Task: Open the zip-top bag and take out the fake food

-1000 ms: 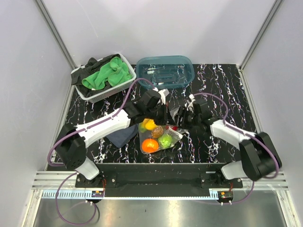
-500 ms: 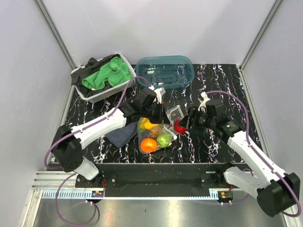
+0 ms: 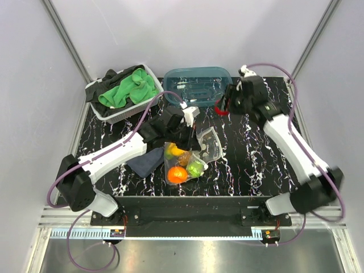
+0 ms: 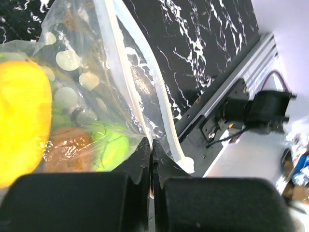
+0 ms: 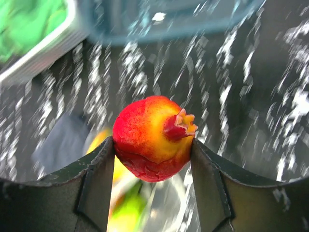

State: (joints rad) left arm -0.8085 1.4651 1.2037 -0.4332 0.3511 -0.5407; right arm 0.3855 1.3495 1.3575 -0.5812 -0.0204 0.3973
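Note:
I should move the red and yellow fake fruit [image 5: 152, 137] outward with my right gripper, over the tub's near corner farthest from the basket.
The clear polka-dot zip-top bag [image 3: 193, 156] lies at the table's middle front with its mouth open to the right. Inside it are an orange piece [image 3: 180, 174], a yellow piece [image 3: 177, 150], a lime-green piece [image 3: 197, 168] and a brown piece. My left gripper [image 3: 185, 133] is shut on the bag's edge, seen close in the left wrist view [image 4: 151, 147]. My right gripper [image 3: 223, 106] is shut on a red and yellow fake fruit [image 5: 152, 137], held in the air next to the teal tub's right end.
A teal translucent tub [image 3: 198, 86] stands at the back centre. A white basket [image 3: 98, 109] with green cloth [image 3: 128, 90] and dark cloth is at the back left. A dark blue cloth [image 3: 143, 162] lies left of the bag.
My right gripper pulled the red fruit out of the bag and carried it up and back toward the tub. The left gripper kept hold of the bag, whose mouth now gapes wider.

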